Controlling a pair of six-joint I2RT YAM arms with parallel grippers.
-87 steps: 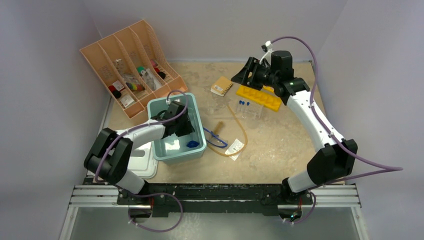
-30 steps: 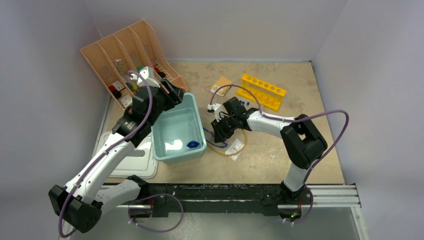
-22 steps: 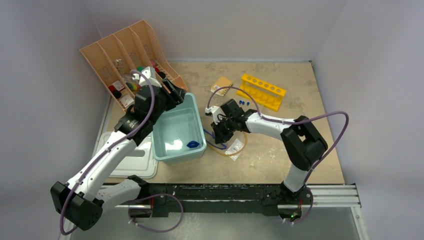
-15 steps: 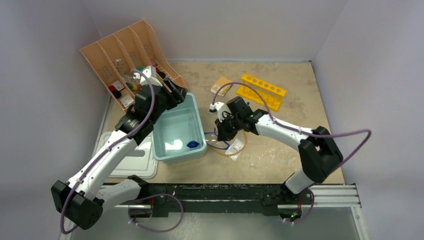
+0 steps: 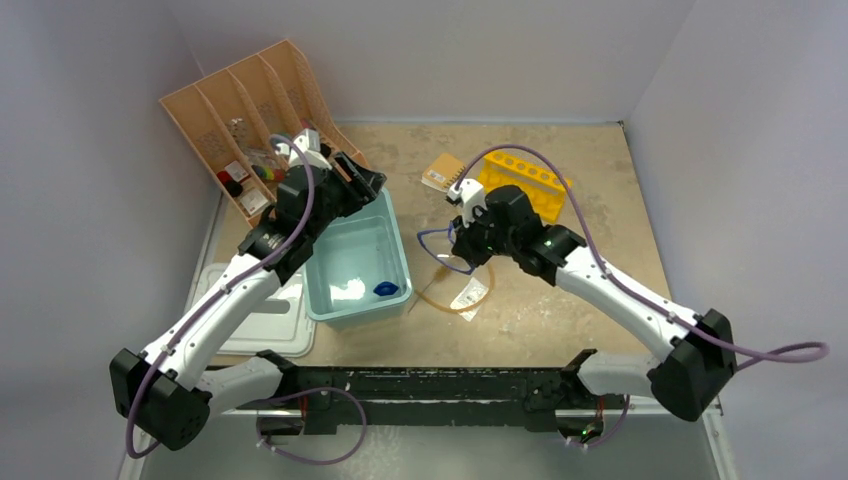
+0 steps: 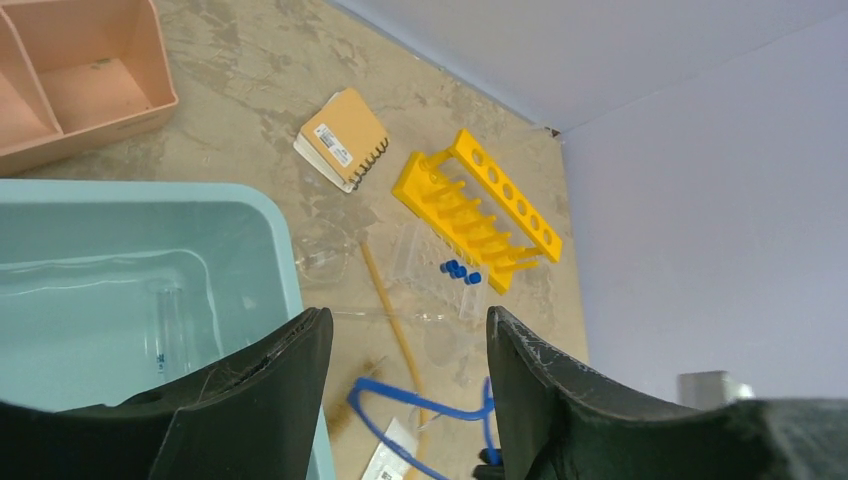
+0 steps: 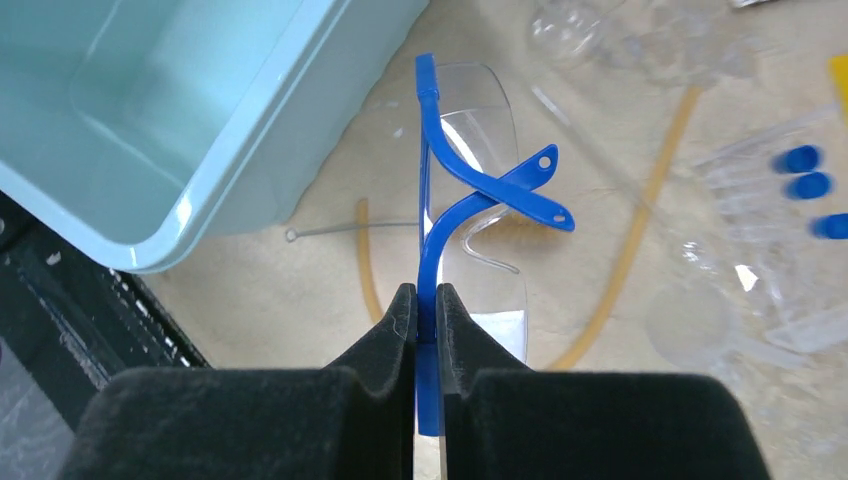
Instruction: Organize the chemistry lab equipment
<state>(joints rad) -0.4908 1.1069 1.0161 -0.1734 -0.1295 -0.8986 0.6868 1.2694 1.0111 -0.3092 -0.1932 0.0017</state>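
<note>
My right gripper raises the goggles (image 5: 440, 265) across the tub's side next, then lowers them inside beside the clear cylinder, on the white lid's side.
My right gripper (image 7: 427, 305) is shut on the blue rim of the goggles (image 7: 448, 175) and holds them above the table, just right of the teal tub (image 7: 200, 190). From above, the goggles (image 5: 440, 265) stick out to the left of that gripper (image 5: 468, 240). The amber tubing (image 5: 452, 305) loops on the table beneath. Blue-capped test tubes (image 6: 460, 270) lie beside the yellow rack (image 6: 480, 205). A clear cylinder with a blue base (image 5: 385, 290) lies inside the tub. My left gripper (image 6: 405, 322) is open and empty above the tub's far corner (image 5: 368, 182).
The peach file organiser (image 5: 260, 120) stands at the back left. A spiral notebook (image 5: 443, 172) lies near the yellow rack (image 5: 522, 182). A white lid (image 5: 265, 328) lies left of the tub (image 5: 398, 262). A small packet (image 5: 468, 295) rests by the tubing.
My right gripper has shut on the goggles' rim and lifted them off the table, toward the back. The left arm has shifted slightly toward the back over the tub.
</note>
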